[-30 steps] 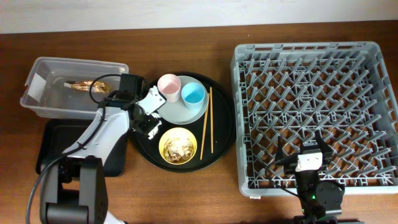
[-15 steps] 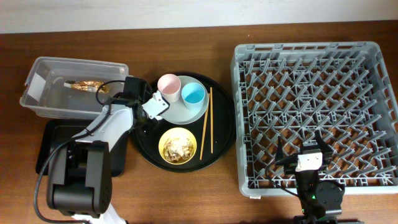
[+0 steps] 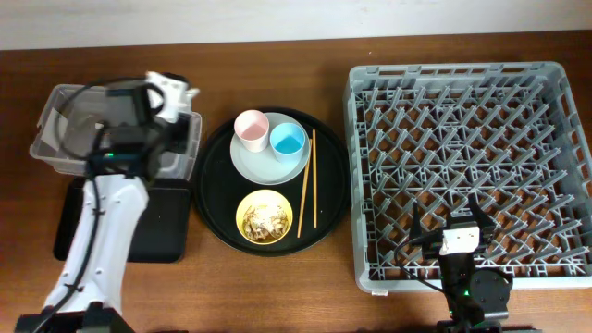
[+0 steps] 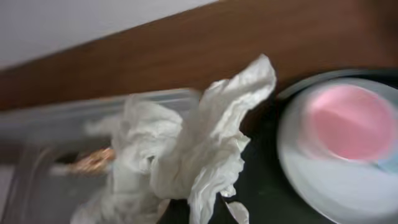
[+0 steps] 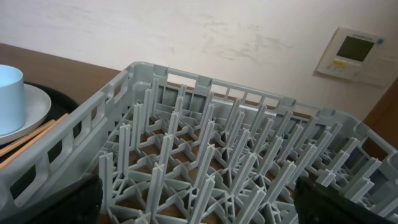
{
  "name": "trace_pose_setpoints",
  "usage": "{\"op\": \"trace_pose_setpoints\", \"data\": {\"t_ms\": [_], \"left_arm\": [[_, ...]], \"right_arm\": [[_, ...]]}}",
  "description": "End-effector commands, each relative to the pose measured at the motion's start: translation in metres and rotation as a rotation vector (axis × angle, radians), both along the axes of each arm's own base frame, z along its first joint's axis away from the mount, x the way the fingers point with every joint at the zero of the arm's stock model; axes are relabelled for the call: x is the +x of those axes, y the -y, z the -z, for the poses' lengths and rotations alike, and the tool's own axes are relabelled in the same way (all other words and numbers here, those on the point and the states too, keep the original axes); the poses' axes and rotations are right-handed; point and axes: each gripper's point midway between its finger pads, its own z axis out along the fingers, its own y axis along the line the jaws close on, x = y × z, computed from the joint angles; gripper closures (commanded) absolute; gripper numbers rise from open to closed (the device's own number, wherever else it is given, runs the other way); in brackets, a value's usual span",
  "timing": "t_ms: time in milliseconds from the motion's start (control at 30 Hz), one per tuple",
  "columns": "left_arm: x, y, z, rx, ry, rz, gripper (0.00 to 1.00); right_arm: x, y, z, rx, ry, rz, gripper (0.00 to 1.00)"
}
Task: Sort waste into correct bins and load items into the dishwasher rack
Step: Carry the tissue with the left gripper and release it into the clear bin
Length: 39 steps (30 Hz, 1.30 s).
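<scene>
Next I will shift my left gripper down and to the left in the overhead view to release the tissue (image 3: 172,87), as the tub's bottom lies below it on that side.
My left gripper (image 3: 174,95) is shut on the crumpled white tissue (image 3: 172,87), held above the right end of the clear tub (image 3: 57,125). In the left wrist view the tissue (image 4: 193,146) fills the middle and hides the fingers. The brown-gold wrapper (image 4: 92,161) lies in the tub (image 4: 43,127) behind it. On the grey plate (image 3: 268,165) stand the pink cup (image 3: 251,125) and blue cup (image 3: 288,140). The yellow bowl (image 3: 265,215) holds beige scraps. The chopsticks (image 3: 307,180) lie beside the plate. My right gripper (image 3: 448,215) stands open over the rack's (image 3: 462,111) front edge.
The plate, cups, bowl and chopsticks sit on a large round black tray (image 3: 215,208). A shallow black rectangular tray (image 3: 166,231) lies in front of the tub, under my left arm. The rack's upright pegs (image 5: 205,143) fill the right wrist view.
My left gripper shut on the tissue beside the plate, then lifted it back and to the left, over the tub. The right arm has not moved.
</scene>
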Motion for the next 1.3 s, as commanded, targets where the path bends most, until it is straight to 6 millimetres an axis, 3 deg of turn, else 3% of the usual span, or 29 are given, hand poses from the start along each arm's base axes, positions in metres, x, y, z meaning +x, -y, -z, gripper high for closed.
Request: {"op": "trace_pose_setpoints", "data": {"t_ms": [0, 133, 233, 267, 367, 500, 633, 767, 1033, 1100, 1133, 1200, 1267], "left_arm": [[0.006, -0.067, 0.010, -0.113, 0.002, -0.276, 1.00], [0.010, -0.114, 0.042, -0.118, -0.035, -0.378, 1.00], [0.011, -0.130, 0.068, -0.122, -0.080, -0.413, 1.00], [0.011, -0.130, 0.082, -0.126, -0.114, -0.416, 1.00], [0.008, -0.121, 0.089, -0.196, -0.141, -0.415, 1.00], [-0.011, -0.115, 0.103, -0.269, -0.238, -0.496, 1.00], [-0.025, -0.082, 0.112, -0.433, -0.341, -0.440, 1.00], [-0.023, -0.056, 0.106, -0.584, -0.364, -0.382, 1.00], [0.000, -0.043, 0.084, -0.733, -0.272, -0.343, 0.99], [0.005, -0.047, 0.082, -0.715, -0.245, -0.349, 0.66], [0.009, -0.051, 0.080, -0.703, -0.222, -0.351, 0.59], [0.017, -0.061, 0.067, -0.691, -0.181, -0.362, 0.55], [0.023, -0.076, 0.038, -0.668, -0.165, -0.398, 0.53]], "right_arm": [[0.000, -0.002, 0.003, -0.007, -0.006, -0.008, 0.02], [0.000, -0.002, 0.003, -0.007, -0.006, -0.008, 0.02], [0.000, -0.002, 0.003, -0.007, -0.006, -0.008, 0.02], [0.000, -0.002, 0.003, -0.007, -0.006, -0.008, 0.02], [0.000, -0.002, 0.003, -0.007, -0.006, -0.008, 0.02], [0.000, -0.002, 0.003, -0.007, -0.006, -0.008, 0.02], [0.000, -0.002, 0.003, -0.007, -0.006, -0.008, 0.02], [0.000, -0.002, 0.003, -0.007, -0.006, -0.008, 0.02], [0.000, -0.002, 0.003, -0.007, -0.006, -0.008, 0.02], [0.000, -0.002, 0.003, -0.007, -0.006, -0.008, 0.02], [0.000, -0.002, 0.003, -0.007, -0.006, -0.008, 0.02], [0.000, -0.002, 0.003, -0.007, -0.006, -0.008, 0.01], [0.000, -0.002, 0.003, -0.007, -0.006, -0.008, 0.02]]}}
